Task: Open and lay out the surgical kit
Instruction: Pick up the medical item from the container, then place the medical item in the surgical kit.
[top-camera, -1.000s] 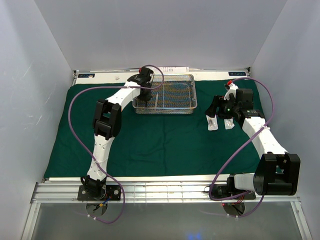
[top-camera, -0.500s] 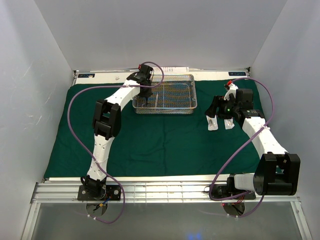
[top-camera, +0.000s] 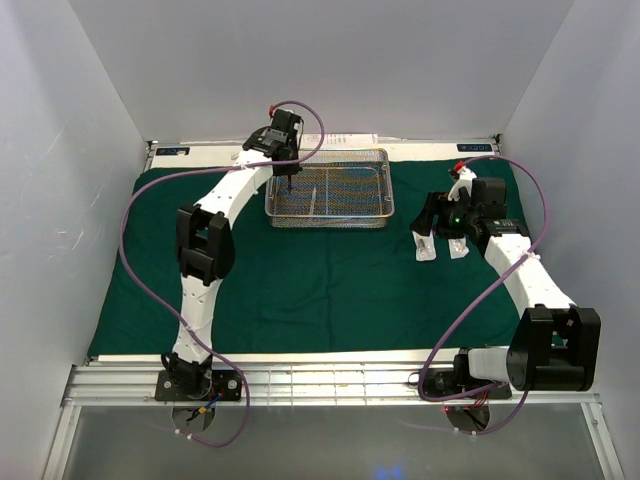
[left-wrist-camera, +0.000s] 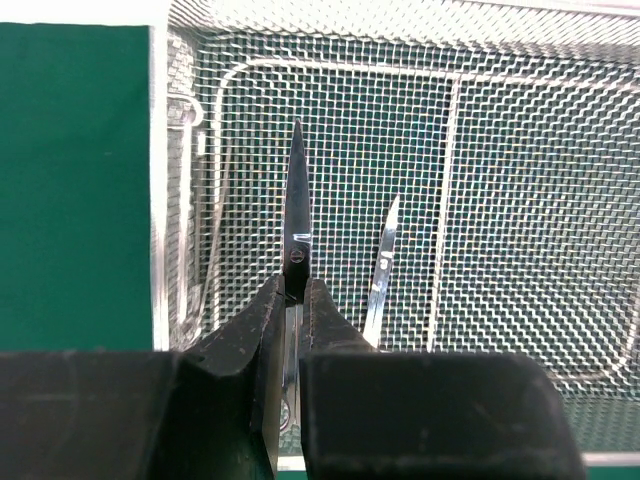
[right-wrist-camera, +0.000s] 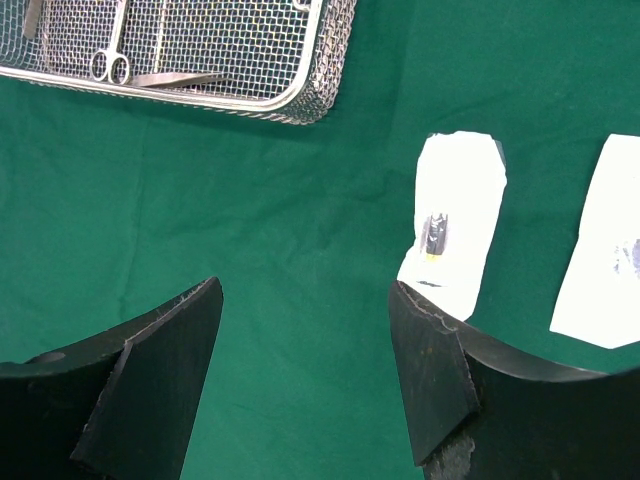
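The cloth before the tray, back from my left gripper and below it, is empty, so my left gripper will move back over the tray's rim, go down and release the scissors (left-wrist-camera: 297, 200) there.
The dark green cloth (top-camera: 300, 290) lies spread flat over the table. At the back stands the silver wire-mesh tray (top-camera: 330, 222). My left gripper (top-camera: 288, 180) hangs over the tray's left part, shut on a pair of small scissors (left-wrist-camera: 297, 200) whose blade points away from the fingers above the mesh (left-wrist-camera: 520, 200). A second thin steel tip (left-wrist-camera: 383, 262) shows just to the right. In the right wrist view another pair of scissors (right-wrist-camera: 110, 67) and tweezers (right-wrist-camera: 178, 79) lie in the tray (right-wrist-camera: 300, 105). My right gripper (right-wrist-camera: 305, 370) is open and empty above the cloth, beside two white packets (right-wrist-camera: 455, 215) (right-wrist-camera: 605, 250).
White walls close in the table on three sides. Both packets (top-camera: 425, 250) (top-camera: 458, 247) lie on the cloth right of the tray, under the right wrist. A white strip (top-camera: 200, 152) runs behind the cloth's far edge. Purple cables loop over both arms.
The left arm has risen and drawn toward the back left with the scissors, lifting them off the tray floor; its elbow has swung left. The right arm has not moved.
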